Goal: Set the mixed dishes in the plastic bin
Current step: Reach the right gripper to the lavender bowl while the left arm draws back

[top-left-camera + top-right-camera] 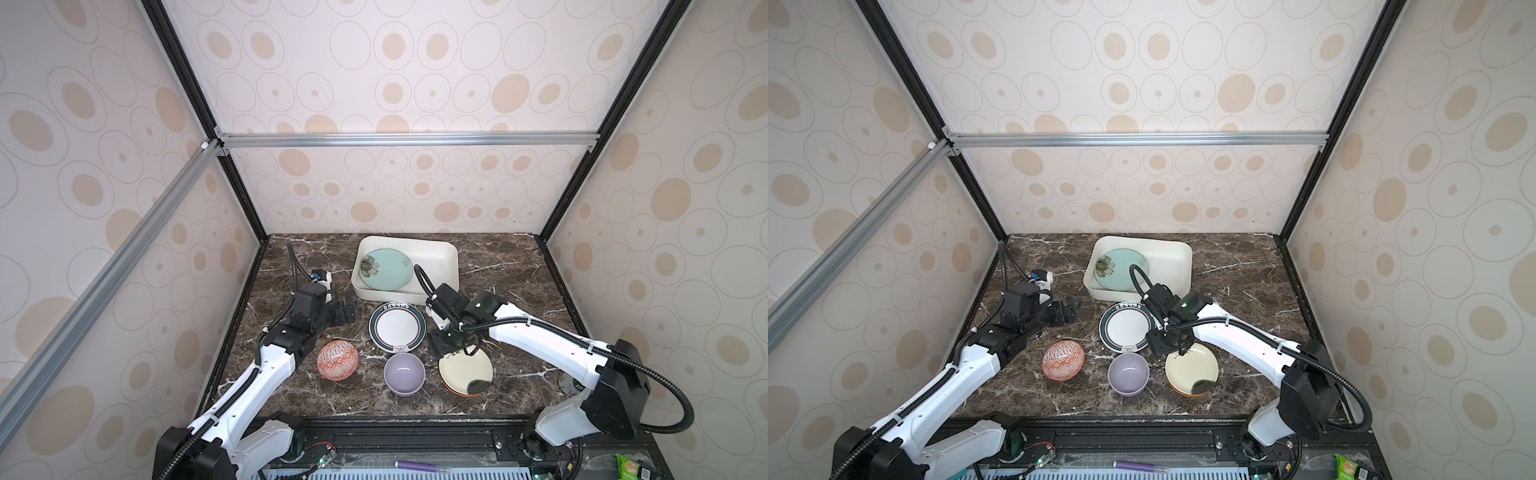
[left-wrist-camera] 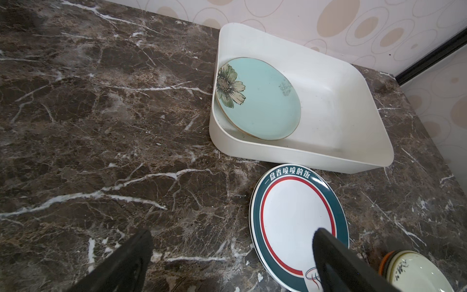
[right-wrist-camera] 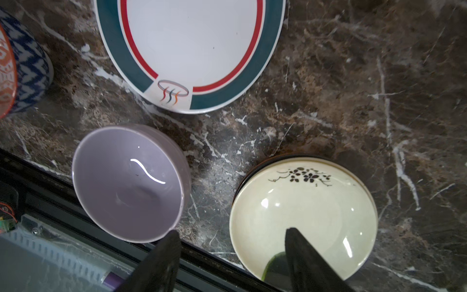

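My right gripper moves back down toward the lavender bowl next, onto its rim on the cream plate's side [image 1: 424, 372] [image 3: 184, 206]. The bare gap there leaves room for a finger.
The white plastic bin [image 1: 440, 253] stands at the back of the marble table, with a pale teal flower plate [image 1: 386, 268] leaning inside it on its left side. In front of it lie a white plate with a dark-green rim [image 1: 397, 326], a red-white patterned bowl [image 1: 337, 359], a lavender bowl [image 1: 404, 372] and a cream floral plate [image 1: 465, 370] on top of orange and black plates. My left gripper [image 1: 347, 311] is open and empty, left of the green-rimmed plate [image 2: 290, 215]. My right gripper [image 3: 232, 232] is open and empty, over the gap between the lavender bowl [image 3: 129, 182] and the cream plate [image 3: 303, 215].
Patterned enclosure walls close in the table on the left, back and right. A black rail runs along the front edge, with a purple pen [image 1: 419, 466] and a green snack packet [image 1: 627, 467] beyond it. Bare marble [image 2: 101, 126] lies left of the bin [image 2: 328, 156].
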Tool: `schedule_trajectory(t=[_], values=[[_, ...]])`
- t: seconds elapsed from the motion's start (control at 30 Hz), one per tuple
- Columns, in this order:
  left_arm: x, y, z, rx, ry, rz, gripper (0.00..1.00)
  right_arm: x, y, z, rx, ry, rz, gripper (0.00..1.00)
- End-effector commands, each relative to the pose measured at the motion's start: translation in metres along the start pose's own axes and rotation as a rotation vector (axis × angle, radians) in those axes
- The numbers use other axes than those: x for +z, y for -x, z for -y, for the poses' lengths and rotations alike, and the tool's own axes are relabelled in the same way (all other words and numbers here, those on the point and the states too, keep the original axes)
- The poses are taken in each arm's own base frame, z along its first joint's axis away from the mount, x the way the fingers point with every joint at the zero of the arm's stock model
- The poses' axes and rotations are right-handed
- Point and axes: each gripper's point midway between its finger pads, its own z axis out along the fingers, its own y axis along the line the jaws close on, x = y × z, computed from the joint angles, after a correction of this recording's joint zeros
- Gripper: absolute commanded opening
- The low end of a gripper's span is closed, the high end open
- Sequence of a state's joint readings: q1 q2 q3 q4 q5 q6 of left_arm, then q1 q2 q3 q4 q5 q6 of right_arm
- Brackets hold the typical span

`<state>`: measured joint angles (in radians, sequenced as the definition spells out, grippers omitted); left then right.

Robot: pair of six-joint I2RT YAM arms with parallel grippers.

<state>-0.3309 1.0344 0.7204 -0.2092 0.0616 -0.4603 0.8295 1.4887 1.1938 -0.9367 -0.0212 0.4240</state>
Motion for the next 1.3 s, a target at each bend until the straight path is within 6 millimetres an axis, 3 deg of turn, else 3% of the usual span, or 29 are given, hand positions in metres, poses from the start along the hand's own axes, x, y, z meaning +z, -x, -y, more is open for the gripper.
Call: schedule_trajectory(t=[0.0, 0.23, 0.47, 0.87, 0.97, 1.27], values=[[-0.004, -0.003, 0.003, -0.004, -0.015, -0.006, 0.99, 0.006, -0.01, -0.009, 0.011, -0.013, -0.011, 0.68], [-0.004, -0.004, 0.004, 0.006, -0.019, -0.014, 0.99, 0.027, -0.01, -0.026, -0.008, 0.001, -0.046, 0.65], [-0.022, 0.017, 0.0, 0.05, 0.032, 0.025, 0.99, 0.045, -0.007, -0.037, -0.006, 0.042, -0.063, 0.6], [-0.021, 0.015, -0.002, 0.074, 0.051, 0.006, 0.99, 0.076, -0.019, -0.045, -0.003, 0.057, -0.122, 0.37], [-0.019, 0.013, -0.003, 0.076, 0.05, -0.002, 0.99, 0.079, -0.021, -0.042, -0.003, 0.038, -0.133, 0.23], [-0.018, 0.013, -0.003, 0.079, 0.051, -0.002, 0.99, 0.065, -0.02, -0.041, -0.015, 0.037, -0.12, 0.13]])
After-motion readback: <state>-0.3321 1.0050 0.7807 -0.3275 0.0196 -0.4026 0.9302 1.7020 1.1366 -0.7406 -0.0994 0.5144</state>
